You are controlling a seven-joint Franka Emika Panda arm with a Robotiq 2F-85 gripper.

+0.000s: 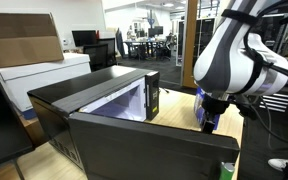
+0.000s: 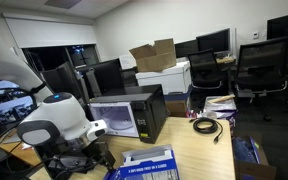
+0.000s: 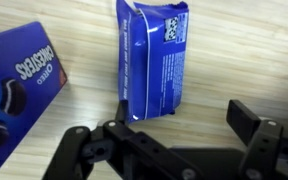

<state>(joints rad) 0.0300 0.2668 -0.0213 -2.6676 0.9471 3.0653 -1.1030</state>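
Observation:
The blue snack packet (image 3: 152, 55) lies just beyond the gripper's open fingers. My gripper lowers toward the packet next, fingers on both sides of its near end.
In the wrist view my gripper (image 3: 179, 128) hangs open over a pale wooden tabletop (image 3: 239, 50), with nothing between its black fingers (image 3: 246, 120). A blue snack packet (image 3: 152, 55) lies just beyond the jaws, its near end close to the left finger. A blue Oreo box (image 3: 19, 85) rests to the packet's left. In an exterior view the white arm (image 1: 234, 55) points down at the table beside the microwave, and a bit of blue (image 1: 206, 120) shows under it. The blue box (image 2: 149, 163) also lies by the arm in an exterior view.
A black microwave (image 1: 109, 100) (image 2: 134, 115) stands on the table close to the arm. A coiled black cable (image 2: 206, 125) lies farther along the tabletop. Behind are office chairs (image 2: 259, 65), monitors, and a white box (image 2: 164, 78) with a cardboard box (image 2: 154, 55) on top.

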